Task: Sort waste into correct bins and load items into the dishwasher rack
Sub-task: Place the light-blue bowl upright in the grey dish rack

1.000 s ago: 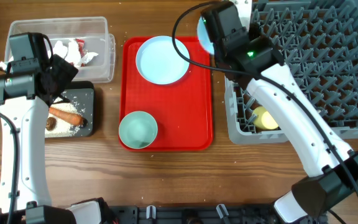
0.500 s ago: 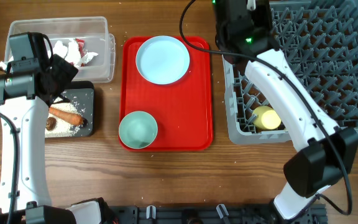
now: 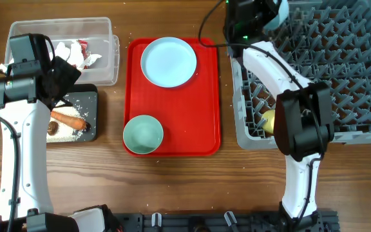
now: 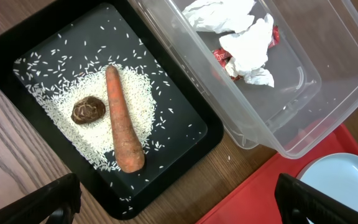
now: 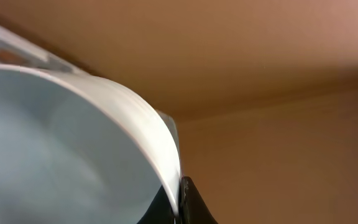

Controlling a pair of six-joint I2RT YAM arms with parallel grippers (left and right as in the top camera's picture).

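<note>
The right gripper lowers the bowl onto the empty pegs at the rack's far corner by the red tray next.
My right gripper (image 3: 263,14) is at the far left corner of the grey dishwasher rack (image 3: 340,71), shut on the rim of the small pale blue bowl (image 3: 276,13). In the right wrist view the bowl (image 5: 55,155) fills the left side, with its rim pinched between the fingers (image 5: 180,202). A yellow cup (image 3: 267,120) lies in the rack's near left corner. The pale blue plate (image 3: 168,60) and the mint green bowl (image 3: 143,134) sit on the red tray (image 3: 205,96). My left gripper (image 3: 60,77) is open and empty above the black tray (image 4: 17,68), which holds a carrot (image 4: 122,124), a brown lump (image 4: 87,111) and rice (image 4: 145,106). Paper scraps (image 4: 244,43) lie in the clear tub (image 4: 328,81).
The red tray lies between the bins on the left and the rack on the right. The clear tub (image 3: 60,29) stands behind the black tray (image 3: 89,96). Bare wooden table runs along the front edge.
My right arm has carried the small blue bowl from beside the plate to the right and farther back, over the rack's far left corner. The left arm has not moved.
</note>
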